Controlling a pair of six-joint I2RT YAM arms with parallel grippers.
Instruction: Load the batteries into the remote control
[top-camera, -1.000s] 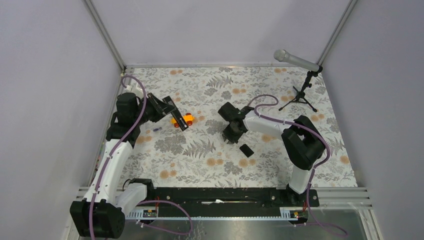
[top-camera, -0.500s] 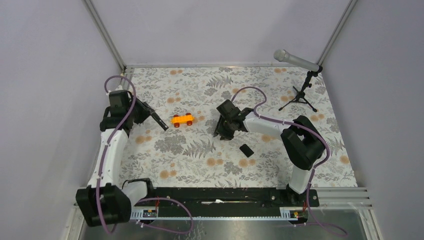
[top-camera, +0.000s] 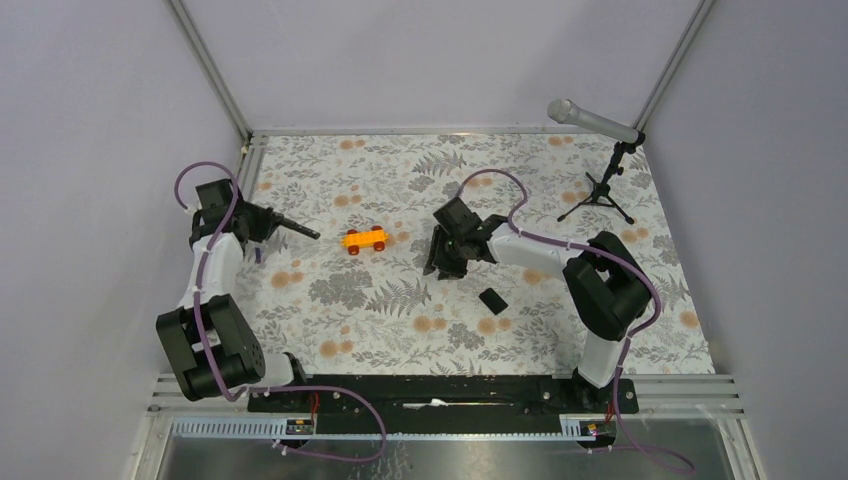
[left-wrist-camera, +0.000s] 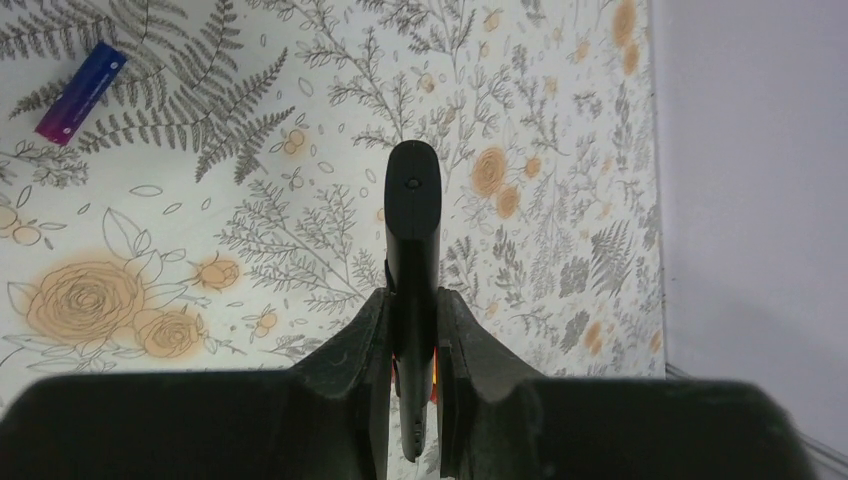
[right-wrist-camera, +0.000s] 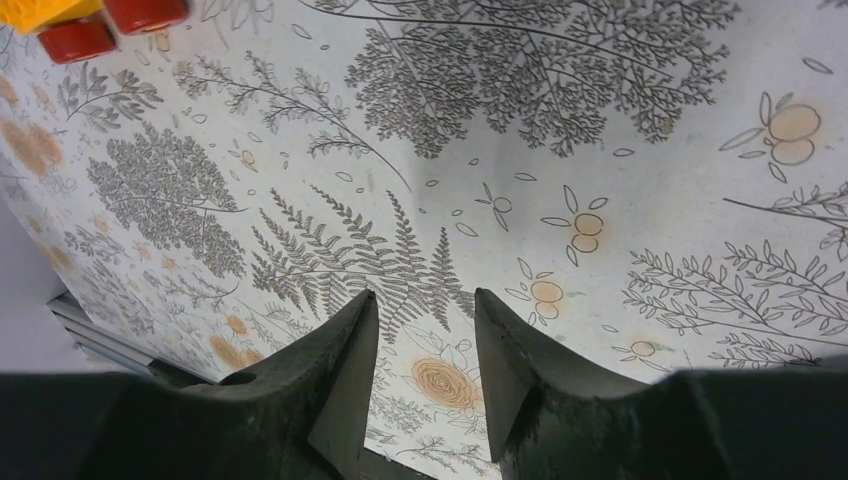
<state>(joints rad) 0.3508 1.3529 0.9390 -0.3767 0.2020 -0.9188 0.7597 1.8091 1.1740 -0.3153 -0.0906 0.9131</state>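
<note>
My left gripper holds the remote (left-wrist-camera: 412, 225) and will next go right in the top view past the toy car and down. Then it will turn and let go of the remote by the black cover on empty cloth.
My left gripper (top-camera: 266, 223) is shut on one end of the remote control (top-camera: 298, 231), a slim black bar that sticks out to the right above the table's left side. In the left wrist view the remote (left-wrist-camera: 412, 225) stands edge-on between my fingers (left-wrist-camera: 365, 340). A purplish-blue battery (left-wrist-camera: 80, 92) lies on the cloth at that view's top left. The darker battery is not in view. My right gripper (top-camera: 438, 264) is open and empty over the table's middle; the right wrist view (right-wrist-camera: 425, 315) shows only cloth between its fingers.
An orange toy car (top-camera: 365, 240) sits between the two grippers, and its wheels show in the right wrist view (right-wrist-camera: 95, 22). A small flat black cover (top-camera: 491, 299) lies near the right gripper's front. A microphone on a stand (top-camera: 598, 123) is at the back right.
My left arm has swung left and back, carrying the remote away from the toy car. My right gripper tilted and shifted slightly left, and is opening.
</note>
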